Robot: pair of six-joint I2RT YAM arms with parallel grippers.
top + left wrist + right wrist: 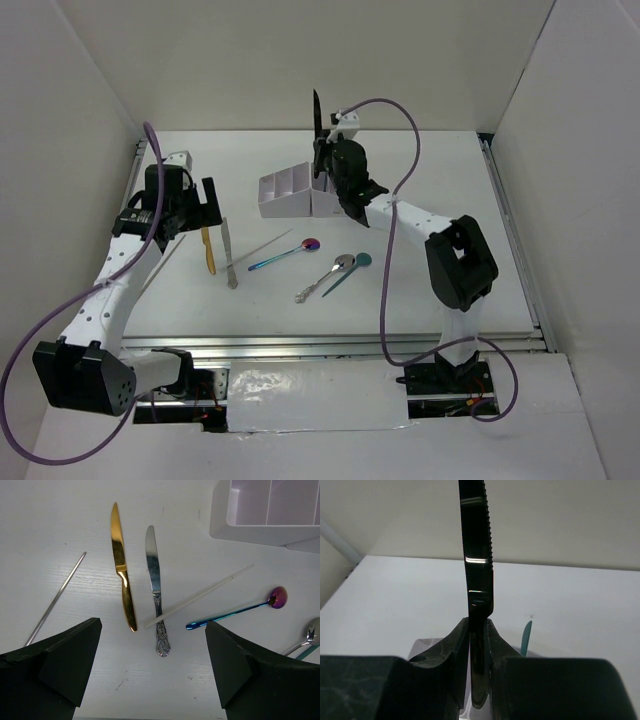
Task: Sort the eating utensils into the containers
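Note:
The black knife (316,112) is already upright over the white organizer box, so my right gripper will next move down into the section of the organizer box where the teal tip pokes up.
My right gripper (326,168) is shut on a black knife (316,112) and holds it upright, blade up, over the middle of the white organizer box (285,193). In the right wrist view the knife (477,555) stands between the closed fingers (457,645), and a teal tip (526,639) pokes up behind. My left gripper (152,670) is open and empty above a gold knife (121,572), a silver knife (156,592) and a white stick (200,596). An iridescent spoon (240,611) and a thin silver stick (55,599) lie to either side.
A silver spoon (327,275) and a teal spoon (350,270) lie side by side in front of the box. The left gripper (205,205) hovers at the table's left. White walls close in the table on three sides.

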